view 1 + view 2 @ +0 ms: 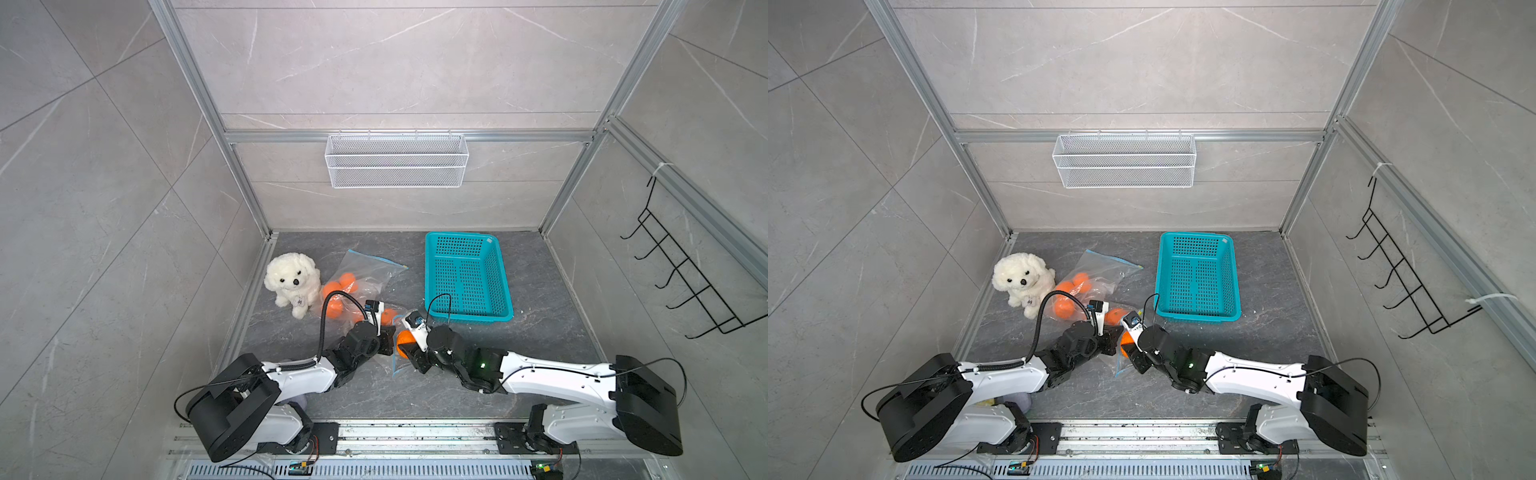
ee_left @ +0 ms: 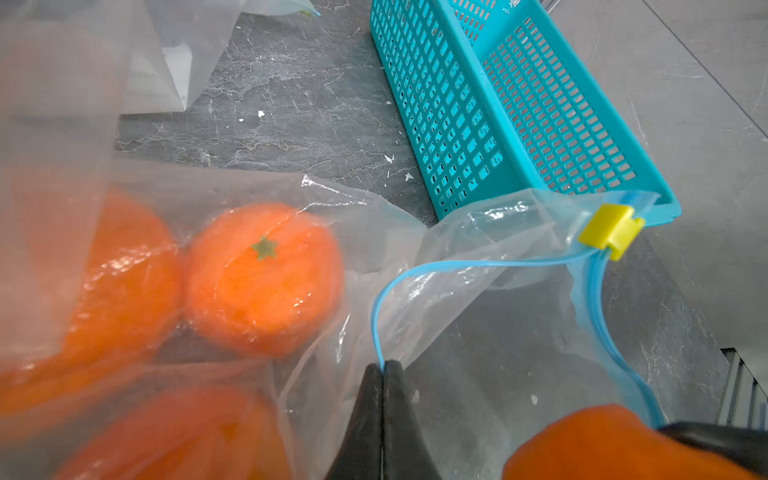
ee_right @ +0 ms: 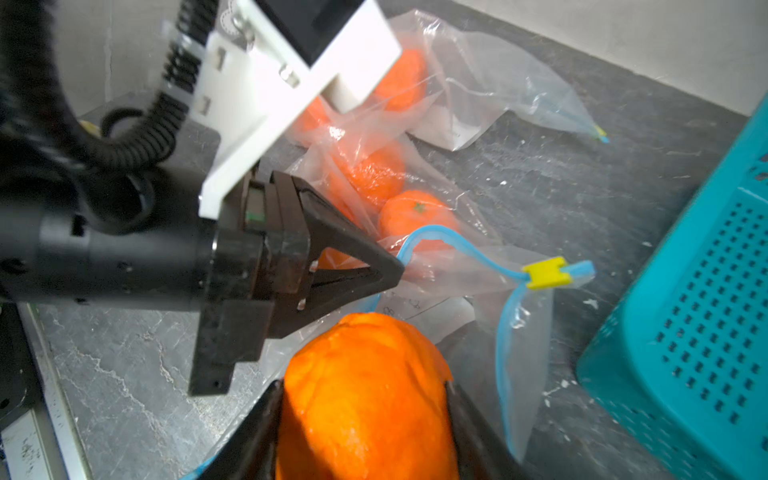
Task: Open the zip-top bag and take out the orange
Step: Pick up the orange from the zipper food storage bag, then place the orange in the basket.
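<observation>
My right gripper swings outward over the bag's rim next and lowers into the teal basket's near end (image 1: 449,304) (image 3: 708,352) to release the orange, as the basket stands empty.
A clear zip-top bag (image 2: 457,232) with a blue zip rim and a yellow slider (image 2: 611,230) lies open on the dark floor. Several oranges sit inside it, one (image 2: 266,282) with a green star. My left gripper (image 2: 383,363) is shut on the blue rim and holds the mouth up; the right wrist view shows the same left gripper (image 3: 395,270) pinching the rim. My right gripper (image 3: 363,386) is shut on an orange (image 3: 365,415) at the bag's mouth. In both top views this orange (image 1: 402,338) (image 1: 1124,348) shows between the two wrists.
A teal plastic basket (image 1: 467,276) (image 1: 1196,274) stands just right of the bag. A white plush dog (image 1: 293,282) sits to the left. A second clear bag (image 3: 519,83) with oranges lies behind the first. A white wire shelf (image 1: 397,166) hangs on the back wall.
</observation>
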`<state>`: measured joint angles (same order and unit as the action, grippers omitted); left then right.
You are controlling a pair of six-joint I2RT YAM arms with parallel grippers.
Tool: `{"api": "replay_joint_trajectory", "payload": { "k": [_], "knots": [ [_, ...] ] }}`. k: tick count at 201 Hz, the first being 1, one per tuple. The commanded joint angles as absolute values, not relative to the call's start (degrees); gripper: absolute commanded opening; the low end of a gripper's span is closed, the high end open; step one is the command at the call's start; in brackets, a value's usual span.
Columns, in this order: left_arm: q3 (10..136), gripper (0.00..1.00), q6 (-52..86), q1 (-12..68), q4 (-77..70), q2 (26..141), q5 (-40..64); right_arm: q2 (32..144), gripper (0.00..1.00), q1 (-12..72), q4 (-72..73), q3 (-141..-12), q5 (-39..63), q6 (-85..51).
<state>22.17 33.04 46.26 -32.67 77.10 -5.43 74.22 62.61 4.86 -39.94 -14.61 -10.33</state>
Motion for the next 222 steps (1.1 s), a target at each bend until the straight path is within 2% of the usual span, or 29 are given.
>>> {"api": "replay_joint_trajectory", "payload": {
  "k": [1,28,49,72,107,142,177,222],
  "knots": [
    [24.0,0.00,33.5,46.3,-36.6,78.2,-4.8,70.3,0.30,62.7,1.3,-41.0,-18.4,-9.0],
    [24.4,0.00,34.0,46.3,-37.8,79.5,-3.4,67.5,0.30,60.8,-2.7,-43.6,-20.7,-7.8],
    [24.0,0.00,34.3,46.3,-38.6,79.2,-2.9,68.0,0.30,55.6,-7.5,-47.0,-23.5,-8.6],
    [23.7,0.00,34.5,46.4,-38.9,78.3,-2.3,71.5,0.31,47.5,-14.2,-52.3,-23.1,-10.4],
    [23.4,0.00,34.0,46.3,-38.2,77.0,-2.1,80.7,0.31,39.9,-21.9,-61.5,-22.7,-10.8],
    [22.7,0.00,33.6,46.3,-37.7,75.8,-2.0,92.1,0.33,37.6,-28.3,-69.9,-22.1,-10.5],
    [22.3,0.00,34.0,46.3,-38.0,75.2,-1.0,98.9,0.38,35.6,-30.3,-73.6,-19.7,-10.6],
    [21.1,0.00,34.1,46.4,-38.6,73.2,-0.1,105.1,0.38,33.0,-30.2,-74.9,-15.0,-10.6]
  ]
}}
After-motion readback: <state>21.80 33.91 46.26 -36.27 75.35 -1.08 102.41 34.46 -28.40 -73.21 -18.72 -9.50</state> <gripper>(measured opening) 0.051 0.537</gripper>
